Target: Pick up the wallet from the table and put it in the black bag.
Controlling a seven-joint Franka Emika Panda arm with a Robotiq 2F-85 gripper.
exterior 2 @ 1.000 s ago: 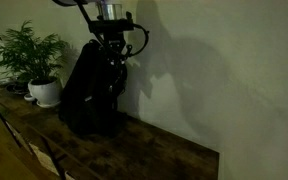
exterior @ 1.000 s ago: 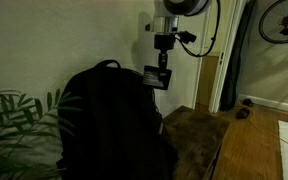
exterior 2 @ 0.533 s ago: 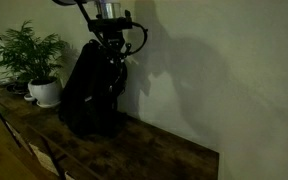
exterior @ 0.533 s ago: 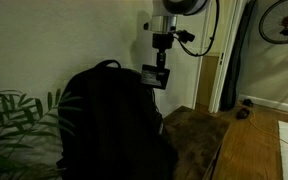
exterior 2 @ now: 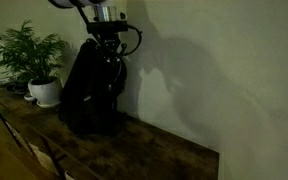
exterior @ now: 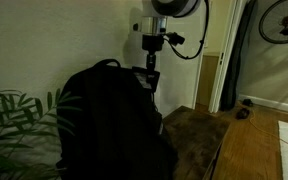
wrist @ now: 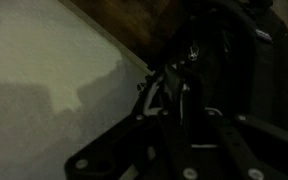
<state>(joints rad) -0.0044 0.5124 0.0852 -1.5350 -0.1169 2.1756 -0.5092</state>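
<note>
The bag's opening lies just below my gripper and slightly toward the wall. My gripper shifts that way next, lowers into it and lets go of the wallet.
The black bag (exterior: 109, 120) stands upright on the wooden table (exterior: 199, 135) against the wall; it also shows in the other exterior view (exterior 2: 89, 95) and at the upper right of the wrist view (wrist: 239, 50). My gripper (exterior: 150, 78) hangs just above the bag's top right edge, shut on a dark flat wallet (exterior: 149, 72). In the other exterior view the gripper (exterior 2: 111, 62) is right at the bag's top. The wrist view is very dark: my gripper (wrist: 182, 110) points at the bag's opening, and the wallet between the fingers is hard to make out.
A leafy plant (exterior: 14, 120) stands beside the bag, in a white pot (exterior 2: 46, 92). The pale wall is close behind the bag. The table (exterior 2: 134, 150) stretches away from the bag. A doorway (exterior: 234, 60) lies beyond the table's end.
My gripper has moved with the wallet a little sideways toward the bag's top, and the wrist has turned. The bag has not moved.
</note>
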